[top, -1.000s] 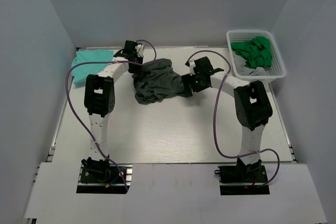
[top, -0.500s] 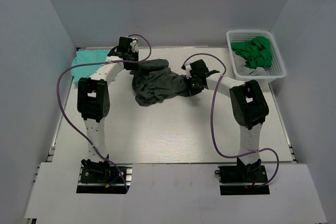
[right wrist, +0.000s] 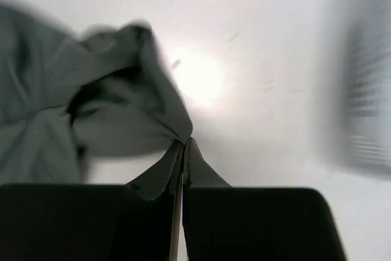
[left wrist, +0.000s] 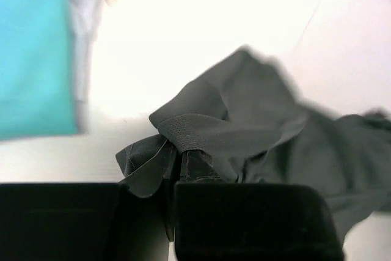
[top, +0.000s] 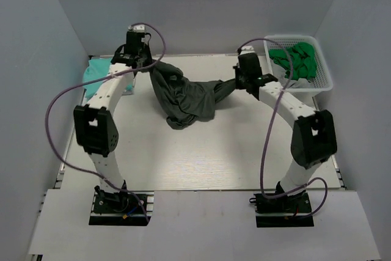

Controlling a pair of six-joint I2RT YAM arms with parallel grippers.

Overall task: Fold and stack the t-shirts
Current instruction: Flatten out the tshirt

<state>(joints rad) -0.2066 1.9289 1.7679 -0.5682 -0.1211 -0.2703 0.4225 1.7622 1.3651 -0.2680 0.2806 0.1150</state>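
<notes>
Next, my left gripper lifts and draws the hem taut, as the cloth is bunched. It then lowers back above the tabletop beside the mint-teal t-shirt to release.
A dark grey-green t-shirt [top: 186, 99] hangs stretched between both grippers above the middle of the table. My left gripper [top: 145, 69] is shut on its left edge; the left wrist view shows a ribbed hem [left wrist: 201, 132] pinched at that gripper [left wrist: 183, 158]. On the shirt's right end my right gripper [top: 238, 82] is shut, with a thin fold of cloth [right wrist: 122, 108] caught between the closed jaws [right wrist: 182, 151]. A mint-teal t-shirt [top: 95, 74] lies flat at the back left [left wrist: 33, 53]. A bright green t-shirt [top: 296, 59] and a pale grey one [top: 287, 79] sit in the basket.
The white mesh basket [top: 324, 80] stands at the back right corner, blurred at the right of the right wrist view [right wrist: 366, 108]. Grey walls enclose the table on three sides. Purple cables loop from both arms.
The right gripper has shut on the dark shirt's right end. Both arms have risen and moved apart toward the back, lifting the shirt and stretching it between them.
</notes>
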